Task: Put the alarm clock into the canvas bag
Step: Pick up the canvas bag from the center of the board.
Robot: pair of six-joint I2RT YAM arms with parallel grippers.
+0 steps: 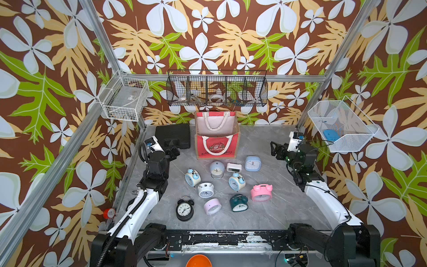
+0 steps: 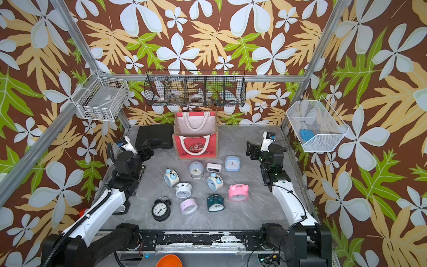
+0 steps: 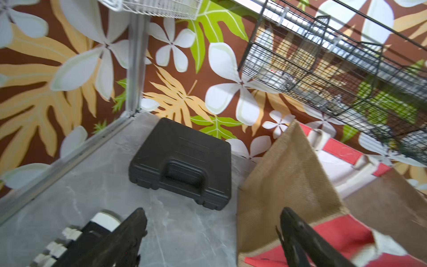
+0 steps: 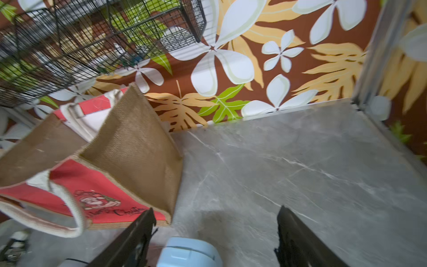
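Observation:
The burlap side's rim [image 1: 196, 124] [image 3: 320, 164] by the black case is a thin, free edge of the bag. My left gripper will reach outward to it next and straddle it.
The canvas bag [image 1: 217, 148] [image 2: 196, 148] stands upright and open at the back middle of the table, red front, burlap sides [image 3: 288, 180] [image 4: 134, 150], white rope handles. Several alarm clocks lie in front of it, among them a pale blue square one [image 1: 252, 163] [image 4: 189, 252], a pink one [image 1: 261, 192] and a black one [image 1: 184, 209]. My left gripper [image 1: 173, 151] [image 3: 212, 212] hovers left of the bag, open and empty. My right gripper [image 1: 274, 150] [image 4: 216, 210] hovers right of the bag, open and empty, the pale blue clock just short of its fingers.
A flat black plastic case [image 1: 173, 136] [image 3: 182, 161] lies at the back left beside the bag. A black wire basket [image 1: 217, 89] hangs on the back wall above the bag. White wire baskets [image 1: 124, 99] [image 1: 339, 124] hang on both side walls.

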